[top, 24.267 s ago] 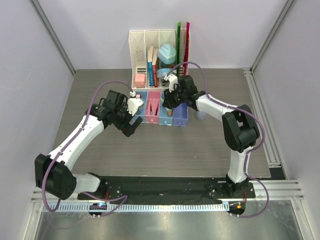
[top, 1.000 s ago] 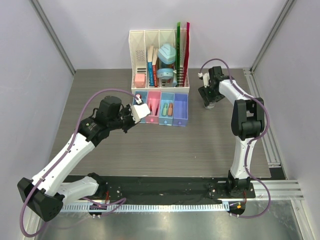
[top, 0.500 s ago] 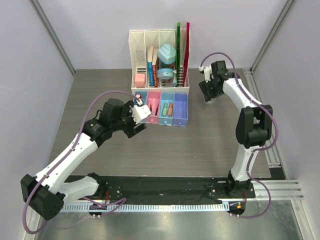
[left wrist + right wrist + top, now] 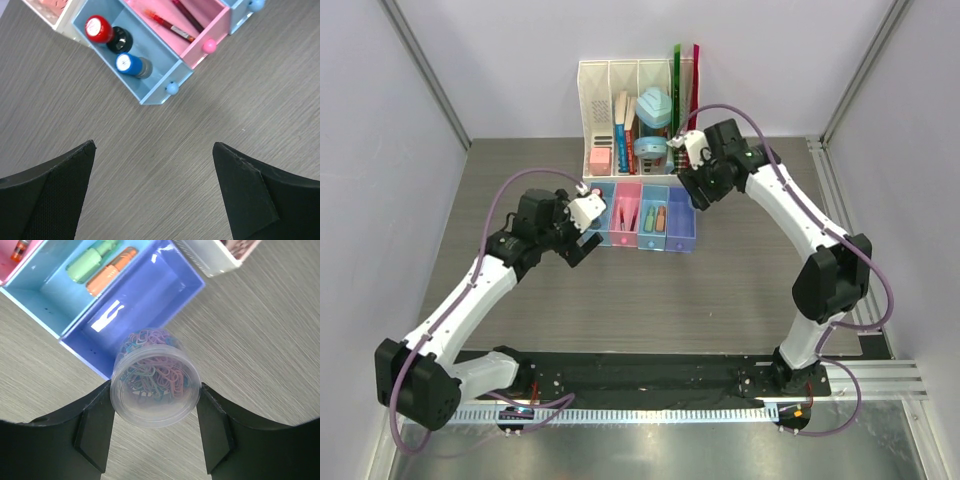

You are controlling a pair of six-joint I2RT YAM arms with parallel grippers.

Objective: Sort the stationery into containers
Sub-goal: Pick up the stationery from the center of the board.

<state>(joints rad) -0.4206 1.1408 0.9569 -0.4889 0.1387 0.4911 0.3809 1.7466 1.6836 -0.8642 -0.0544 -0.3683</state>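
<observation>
The tub [image 4: 156,375] goes left in the top view with my right gripper next, then down and free, since the purple bin's empty far end lies there, below the gripper.
My right gripper [image 4: 155,386] is shut on a clear round tub [image 4: 156,375] of pastel paper clips, hanging over the back right part of the purple bin [image 4: 145,300]. Beside it the light blue bin [image 4: 45,295] holds a green piece [image 4: 92,260] and an orange piece [image 4: 111,271]. My left gripper [image 4: 153,147] stands open over bare table, just short of the blue bin [image 4: 160,70], which holds a red-capped cylinder [image 4: 98,28] and a blue-capped one [image 4: 129,65]. Dark-red pens [image 4: 170,27] lie in the pink bin [image 4: 212,22]. From above, the right gripper [image 4: 692,190] is at the row's right end and the left gripper [image 4: 582,243] at its left.
The taller white slotted rack [image 4: 638,120] with books, rulers and teal items stands right behind the row of bins [image 4: 681,238]. Grey side walls close the table in on the left and right. Wood-grain tabletop [image 4: 650,300] lies in front of the bins.
My left gripper opened at the blue bin and drew back from it. My right arm swung from the table's right side leftward to the purple bin, carrying the tub.
</observation>
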